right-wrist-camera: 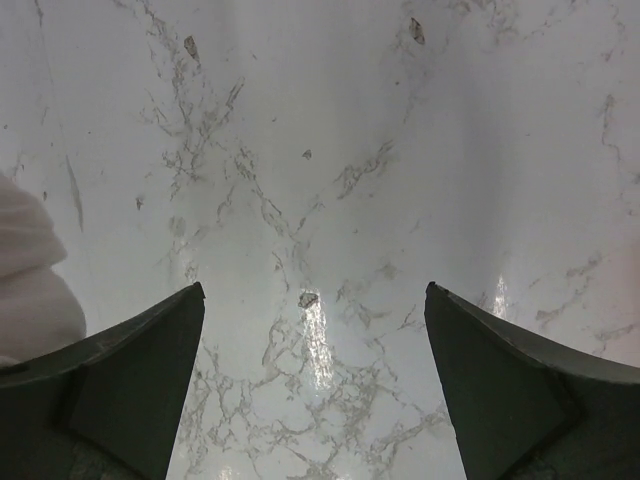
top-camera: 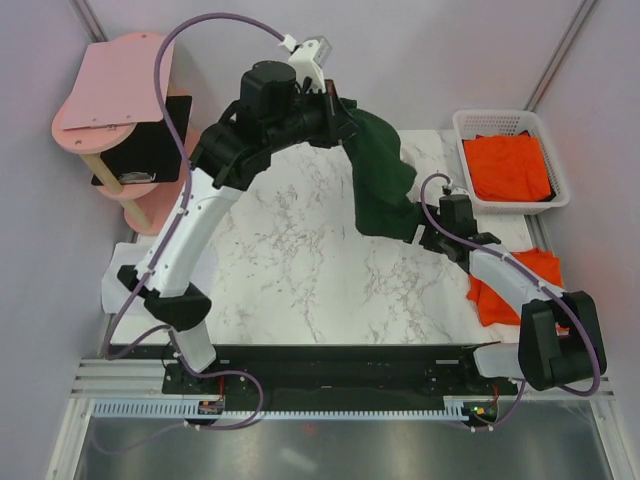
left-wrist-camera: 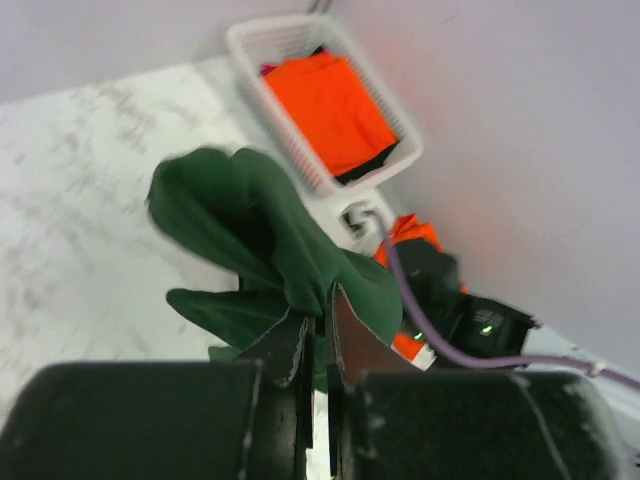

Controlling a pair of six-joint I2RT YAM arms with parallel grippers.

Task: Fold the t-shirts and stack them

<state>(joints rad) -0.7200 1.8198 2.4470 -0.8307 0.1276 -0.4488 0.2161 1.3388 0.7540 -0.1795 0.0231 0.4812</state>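
I will bring my left gripper back and down over the middle of the marble table with the dark green t-shirt (top-camera: 380, 175) and release, since that spot is bare.
My left gripper (top-camera: 345, 115) is shut on a dark green t-shirt (top-camera: 380, 175) and holds it up above the far side of the marble table (top-camera: 290, 260). The cloth hangs down to the table by my right gripper (top-camera: 418, 232). In the left wrist view the fingers (left-wrist-camera: 300, 345) pinch a fold of the green cloth (left-wrist-camera: 270, 240). My right gripper (right-wrist-camera: 315, 290) is open and empty just above bare marble; a pale cloth bulge (right-wrist-camera: 25, 270) shows at its left. An orange t-shirt (top-camera: 510, 165) lies in the basket. Another orange t-shirt (top-camera: 490, 295) lies under my right arm.
The white plastic basket (top-camera: 500, 118) stands at the far right corner, also in the left wrist view (left-wrist-camera: 270, 40). A pink stand (top-camera: 110, 90) with a black clipboard (top-camera: 150, 150) is at the far left corner. White paper (top-camera: 115, 280) lies by the left arm's base.
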